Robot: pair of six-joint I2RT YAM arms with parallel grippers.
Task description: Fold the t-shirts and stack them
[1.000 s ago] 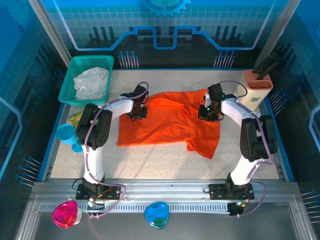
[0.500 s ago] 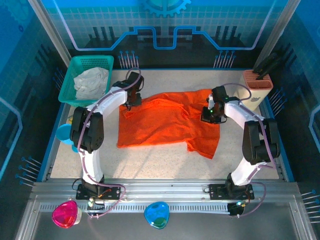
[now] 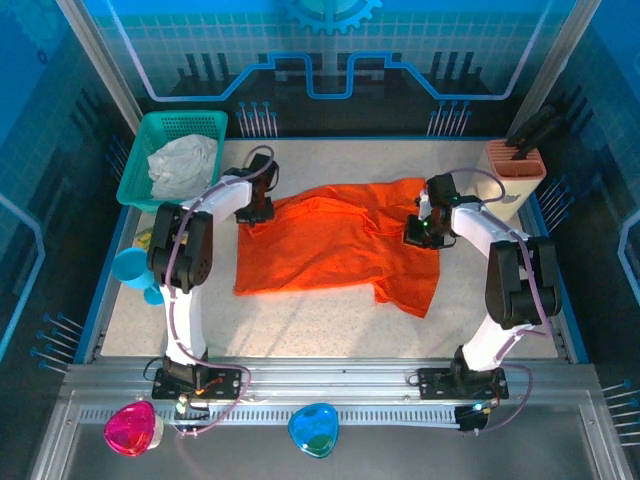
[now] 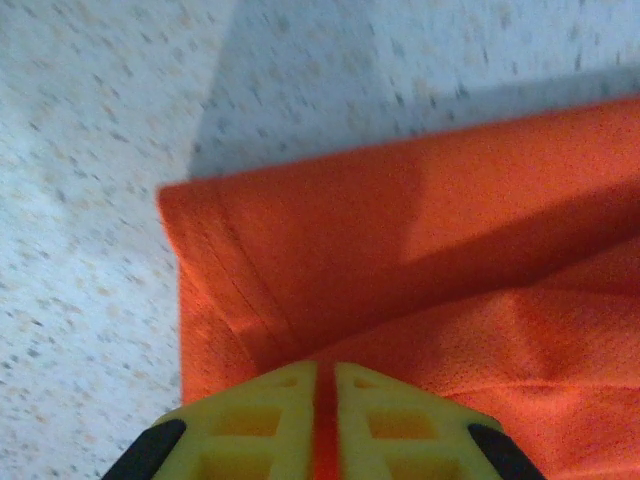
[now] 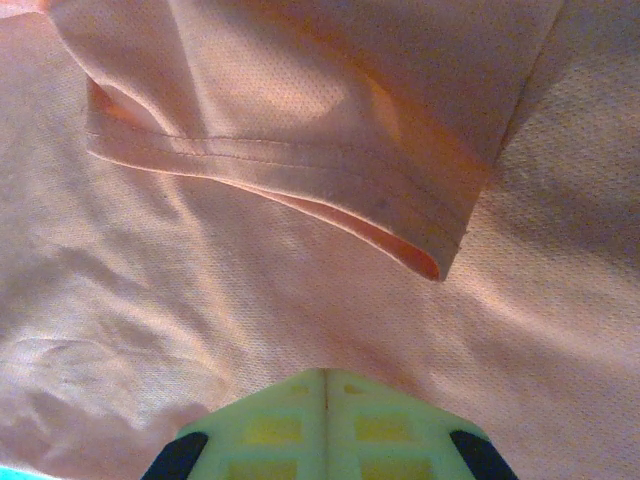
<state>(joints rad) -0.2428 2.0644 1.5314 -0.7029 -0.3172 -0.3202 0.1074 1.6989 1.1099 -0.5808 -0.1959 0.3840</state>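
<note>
My right gripper is above cloth that already lies spread flat, so it will next stay low and open in place to release the shirt's side part (image 3: 413, 250) (image 5: 326, 354) below it.
The bright orange t-shirt (image 3: 330, 245) lies spread on the speckled table, its right part hanging toward the front. My left gripper (image 3: 257, 211) sits at the shirt's far left corner, shut on the orange t-shirt (image 4: 400, 260), a strip of fabric pinched between its yellow fingers (image 4: 270, 420). My right gripper (image 3: 420, 232) is at the shirt's right side, shut on the orange cloth (image 5: 260, 290), with a hemmed sleeve edge (image 5: 400, 240) folded just ahead of it. The whitish-grey t-shirt (image 3: 183, 165) lies crumpled in the basket.
The teal mesh basket (image 3: 140, 160) stands at the back left. A peach holder with dark tools (image 3: 515, 170) stands at the back right. Blue cups (image 3: 132, 270) sit by the left edge. A pink bowl (image 3: 132, 428) and a blue bowl (image 3: 313, 430) rest on the front rail.
My left gripper has moved to the left and back, to the shirt's far left corner. My right gripper shifted slightly right, holding the cloth.
</note>
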